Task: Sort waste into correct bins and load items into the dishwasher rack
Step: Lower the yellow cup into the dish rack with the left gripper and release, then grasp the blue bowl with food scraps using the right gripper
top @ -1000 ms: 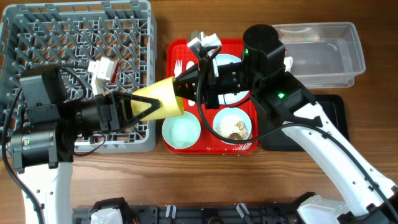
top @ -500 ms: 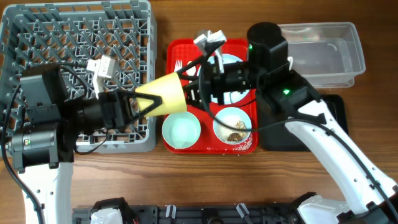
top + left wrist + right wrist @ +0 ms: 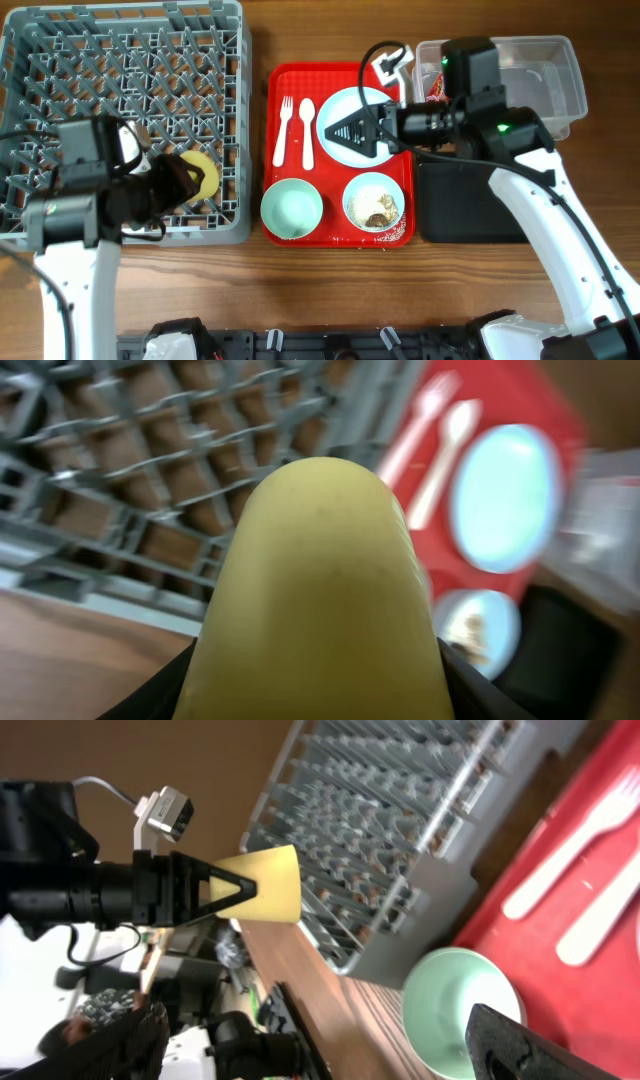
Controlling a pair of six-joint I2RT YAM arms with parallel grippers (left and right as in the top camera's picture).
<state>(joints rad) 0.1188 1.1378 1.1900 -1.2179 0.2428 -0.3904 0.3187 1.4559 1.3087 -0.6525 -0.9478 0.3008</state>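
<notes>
The crumb bowl's rim nearest the empty bowl lies below and back from my right gripper, so it should tip downward and lower there next.
My left gripper is shut on the small yellow cup, which it holds over the front right part of the grey dishwasher rack. In the left wrist view the cup fills the frame between the dark fingers. My right gripper is open with nothing in it, above the pale blue plate on the red tray. A white fork, a spoon, an empty bowl and a bowl with crumbs lie on that tray. The right wrist view shows the cup and the empty bowl.
The clear tub stands at the back right, with a patch of red showing inside it by the right arm. In front of it lies the black tray. Bare wooden table runs along the front edge.
The right gripper opened, let go of the cup and drew back right over the plate. The left gripper closed further on the cup and carried it left over the rack.
</notes>
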